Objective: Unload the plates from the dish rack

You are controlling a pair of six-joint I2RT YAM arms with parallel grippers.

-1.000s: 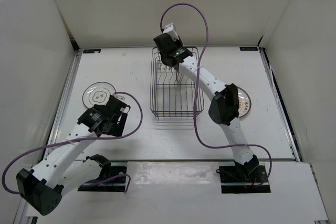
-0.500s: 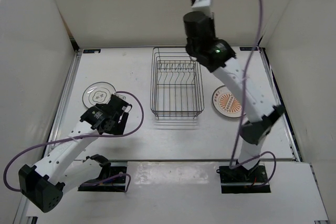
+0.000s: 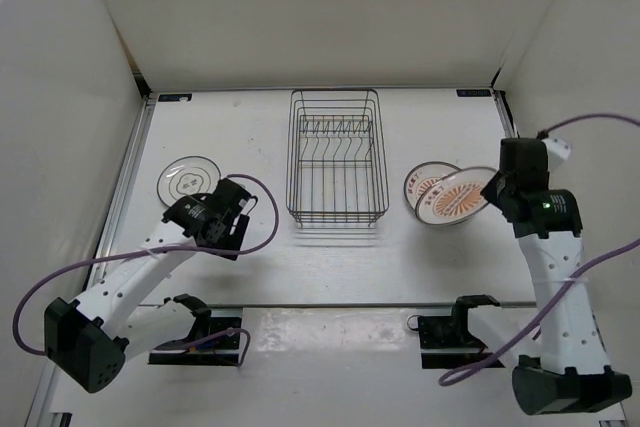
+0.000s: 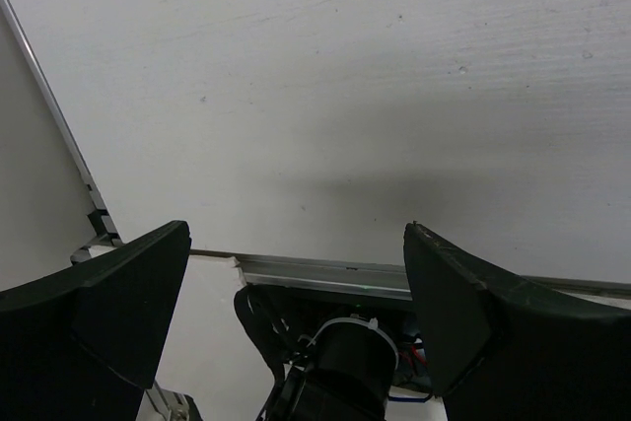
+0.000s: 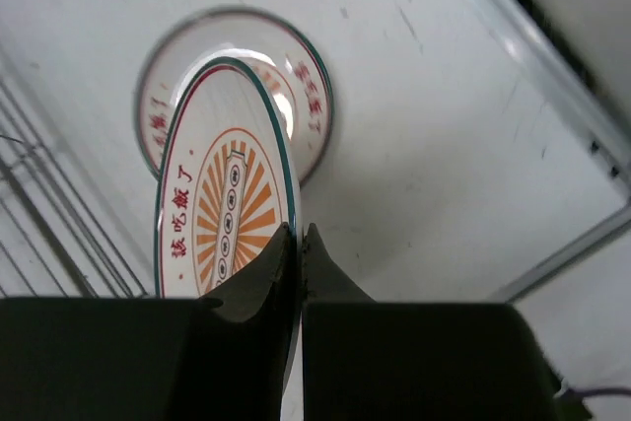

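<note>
My right gripper should move down, tip the held plate flatter over the flat orange-patterned plate (image 3: 426, 176) and let go of the held plate's rim, because that resting plate is below the gripper.
The dish rack (image 3: 335, 157) stands mid-table with no plate showing in its slots. A grey-ringed plate (image 3: 188, 179) lies flat at the left. An orange-patterned plate (image 3: 422, 187) lies flat right of the rack. My right gripper (image 3: 493, 190) is shut on the rim of a second orange-patterned plate (image 3: 460, 197) and holds it tilted just above the flat one. In the right wrist view the held plate (image 5: 222, 209) stands on edge between the jaws of the gripper (image 5: 301, 239), over the flat plate (image 5: 314, 96). My left gripper (image 3: 215, 219) is open and empty near the grey-ringed plate.
White walls enclose the table on three sides, and the right wall is close to my right arm. A metal rail (image 3: 535, 207) runs along the table's right edge. The rack's wires (image 5: 39, 224) show at the left of the right wrist view. The left wrist view shows bare table (image 4: 325, 86) and the left arm's base.
My right arm has lifted an orange-patterned plate out of the rack and swung it right, over the plate lying there. My left gripper has shifted slightly.
</note>
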